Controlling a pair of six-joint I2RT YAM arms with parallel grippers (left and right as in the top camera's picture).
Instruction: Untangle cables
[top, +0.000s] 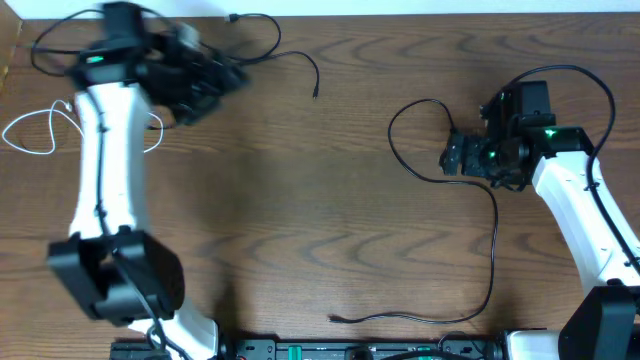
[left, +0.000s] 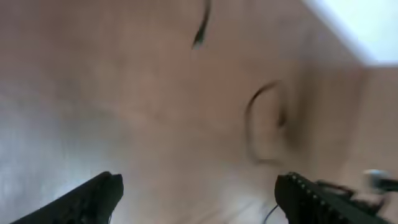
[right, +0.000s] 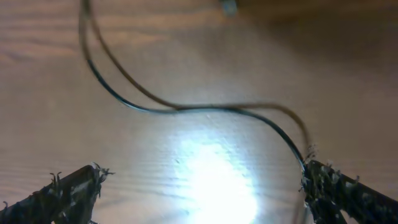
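Note:
The black cable runs by one finger's end and isn't between both. My right gripper should lower next and come back onto the cable's bend (top: 486, 188) (right: 286, 137).
One black cable (top: 272, 42) curls along the table's far edge, and its plug end (top: 316, 92) lies free. A white cable (top: 30, 133) lies looped at the far left, partly under my left arm. A second black cable (top: 493, 235) loops beside my right gripper (top: 452, 158) and trails to the front edge. My left gripper (top: 215, 85) hovers at the back left. In the blurred left wrist view it (left: 199, 190) is open over bare wood, with a cable end (left: 199, 34) ahead. My right gripper (right: 202, 186) is open, and the black cable (right: 186, 109) curves past its right finger (right: 336, 193).
The wooden table (top: 300, 220) ends in a white strip along its far edge (top: 420, 8). The arms' bases and a black rail (top: 350, 350) line the front edge. My right arm's own thicker wire (top: 590, 85) arcs above its wrist.

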